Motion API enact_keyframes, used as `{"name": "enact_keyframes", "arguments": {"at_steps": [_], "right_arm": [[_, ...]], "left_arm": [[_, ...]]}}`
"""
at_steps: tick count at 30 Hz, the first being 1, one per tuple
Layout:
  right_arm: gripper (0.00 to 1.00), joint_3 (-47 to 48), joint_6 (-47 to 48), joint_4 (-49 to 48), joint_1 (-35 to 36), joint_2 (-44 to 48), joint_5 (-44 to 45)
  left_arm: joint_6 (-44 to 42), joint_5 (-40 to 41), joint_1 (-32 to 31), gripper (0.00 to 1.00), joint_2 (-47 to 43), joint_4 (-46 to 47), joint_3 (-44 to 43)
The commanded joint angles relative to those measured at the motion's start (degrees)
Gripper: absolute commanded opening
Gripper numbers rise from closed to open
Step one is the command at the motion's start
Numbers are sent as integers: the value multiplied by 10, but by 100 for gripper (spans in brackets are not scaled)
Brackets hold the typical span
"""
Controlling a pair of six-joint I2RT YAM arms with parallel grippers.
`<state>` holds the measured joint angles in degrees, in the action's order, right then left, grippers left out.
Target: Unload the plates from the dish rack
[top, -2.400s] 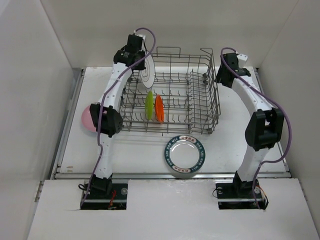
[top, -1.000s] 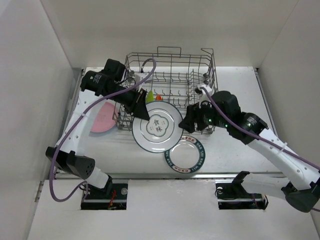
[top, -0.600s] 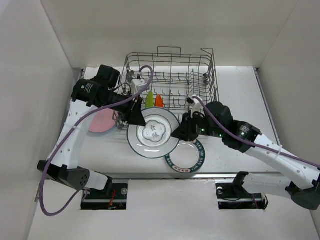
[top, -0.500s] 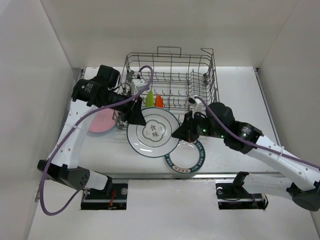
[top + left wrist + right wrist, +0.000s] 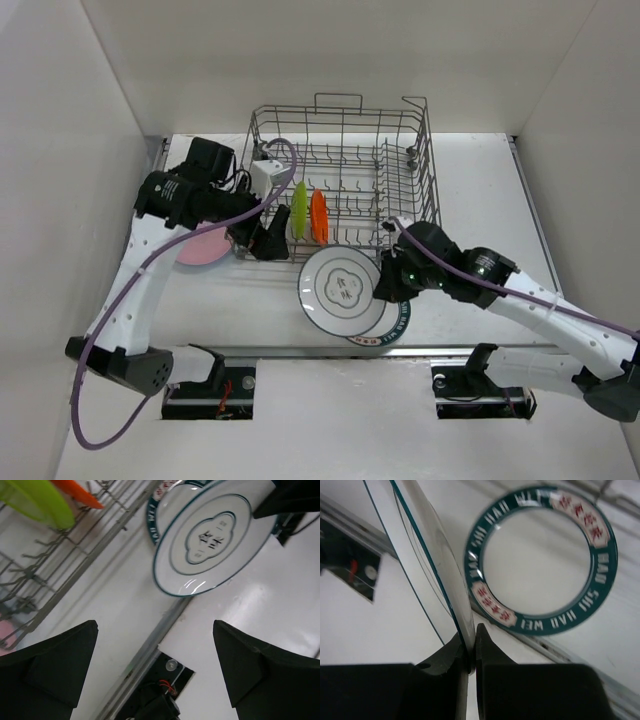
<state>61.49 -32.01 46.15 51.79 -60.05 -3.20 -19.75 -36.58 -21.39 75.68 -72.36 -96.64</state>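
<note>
My right gripper moves to the right in the top view and down to release the white plate (image 5: 342,288) next, since the green-rimmed plate lies below my gripper.
My right gripper (image 5: 385,284) (image 5: 471,652) is shut on the right edge of a white plate (image 5: 342,288) (image 5: 432,555) with a thin teal rim and a printed centre. It holds the plate tilted just above a green-rimmed lettered plate (image 5: 402,318) (image 5: 540,560) lying on the table. My left gripper (image 5: 268,240) (image 5: 154,627) stands open and empty at the dish rack's (image 5: 345,170) front left corner, apart from the white plate (image 5: 215,535). A lime green plate (image 5: 299,209) (image 5: 35,502) and an orange plate (image 5: 318,216) (image 5: 75,492) stand upright in the rack.
A pink plate (image 5: 203,249) lies on the table left of the rack, partly under my left arm. The table's metal front edge (image 5: 300,350) runs just below the held plate. White walls close in both sides.
My left gripper opened, let go of the white plate and drew back to the left. My right gripper closed on the plate's edge and carried it right and nearer, over the lettered plate.
</note>
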Motion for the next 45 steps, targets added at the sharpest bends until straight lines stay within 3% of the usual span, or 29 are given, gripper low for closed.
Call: {"name": "enact_keyframes", "arguments": {"at_steps": [1,10,16,24,28,38,45], "right_arm": [[0,-20,-10,71,1,-11,-5],[0,-58,-77,127,1,-34,58],[0,-71,-108,127,-36,-45,128],[0,-17,-103,145,-80,-10,101],[0,-5,-116,219,-93,-4,143],[0,4,-157,276,-98,33,166],[0,-50,-168,221,-110,21,175]], "left_arm": [[38,105,-1,100,-44,49,7],[44,132,-1,100,-39,50,12],[50,137,-1,100,-33,49,12],[50,137,-1,100,-38,49,12],[50,137,-1,100,-38,49,12],[50,137,-1,100,-27,49,7],[50,137,-1,100,-21,49,7]]}}
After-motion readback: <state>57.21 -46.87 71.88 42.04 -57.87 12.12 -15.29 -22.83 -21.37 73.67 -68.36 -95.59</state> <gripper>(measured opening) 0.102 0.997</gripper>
